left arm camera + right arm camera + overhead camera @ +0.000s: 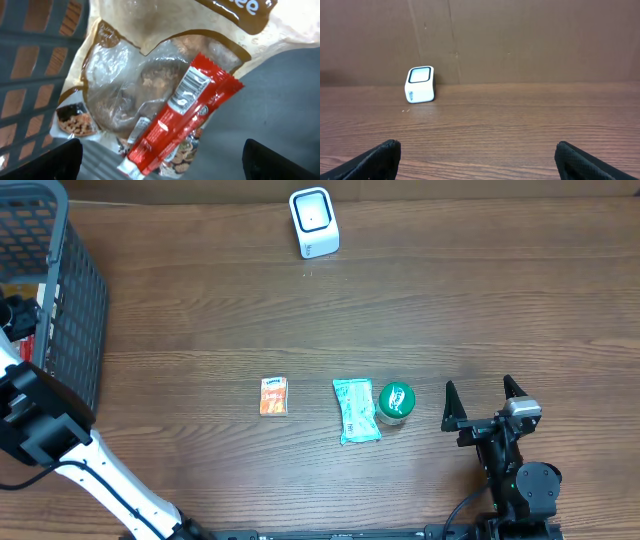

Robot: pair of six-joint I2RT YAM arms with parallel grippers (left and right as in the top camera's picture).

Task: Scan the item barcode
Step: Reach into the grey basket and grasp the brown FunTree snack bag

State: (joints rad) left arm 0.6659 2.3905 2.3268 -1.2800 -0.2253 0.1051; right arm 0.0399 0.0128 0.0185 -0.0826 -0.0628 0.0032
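My left gripper is about to move down deeper into the basket onto the red wrapped bar [26, 348] [176, 122], with its fingers on both sides of it, because the bar lies uncovered across the snack bag.
In the left wrist view a red wrapped bar [185, 117] with a silver barcode patch lies across a clear and brown snack bag [120, 85] inside the basket. My left gripper [162, 165] hangs just above them, open, its fingertips [55, 160] wide on either side of the bar's lower end. The white scanner [314, 222] stands at the table's far edge, also seen from the right wrist [420, 84]. My right gripper [484, 402] rests open at the front right with nothing between its fingers [375, 162].
A dark mesh basket [70, 290] stands at the far left, with the left arm [40, 420] reaching into it. On the table's middle lie an orange packet [274, 396], a teal packet [356, 411] and a green-lidded jar [396, 402].
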